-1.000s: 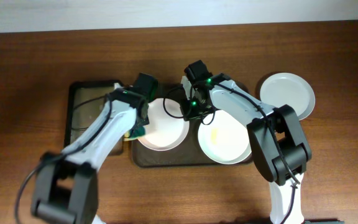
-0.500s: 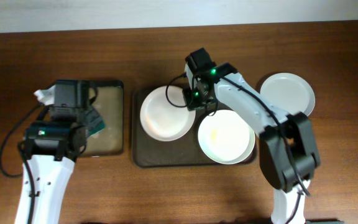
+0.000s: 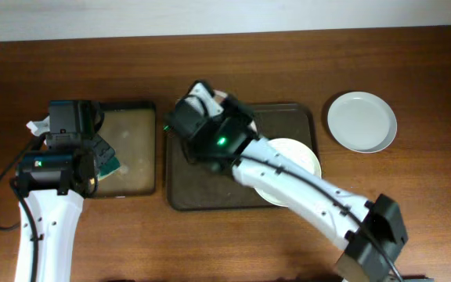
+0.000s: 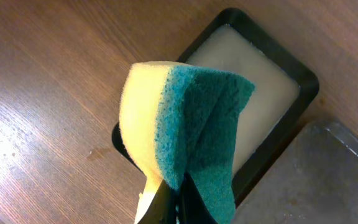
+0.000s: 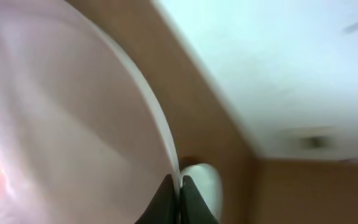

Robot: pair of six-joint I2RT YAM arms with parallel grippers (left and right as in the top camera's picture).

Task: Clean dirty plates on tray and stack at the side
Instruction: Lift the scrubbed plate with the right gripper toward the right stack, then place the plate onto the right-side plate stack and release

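The third plate (image 3: 362, 122) (image 5: 206, 185) is off the tray, below my right gripper and to its right in the overhead view, so I will swing my right gripper over that plate, lower it and release.
My right gripper (image 3: 207, 99) is shut on the rim of a white plate (image 5: 73, 124) and holds it tilted up over the left end of the large dark tray (image 3: 288, 117). In the overhead view this plate is almost hidden under the wrist. The right wrist view is blurred; the fingertips (image 5: 166, 190) pinch the plate's edge. A second plate (image 3: 296, 157) with a faint yellow smear lies on the tray, partly under the arm. A third plate (image 3: 362, 121) lies on the table at the right. My left gripper (image 3: 100, 160) is shut on a yellow-green sponge (image 4: 185, 124) above the small tray.
A small black tray (image 3: 131, 149) with cloudy liquid stands left of the large tray; it also shows in the left wrist view (image 4: 266, 93). My right arm (image 3: 304, 188) lies diagonally across the large tray. A white wall runs along the table's far edge.
My right gripper has risen and lifted the left plate off the tray, tilting it up. Over the second, my left arm drew back from that plate to the small tray with the sponge.
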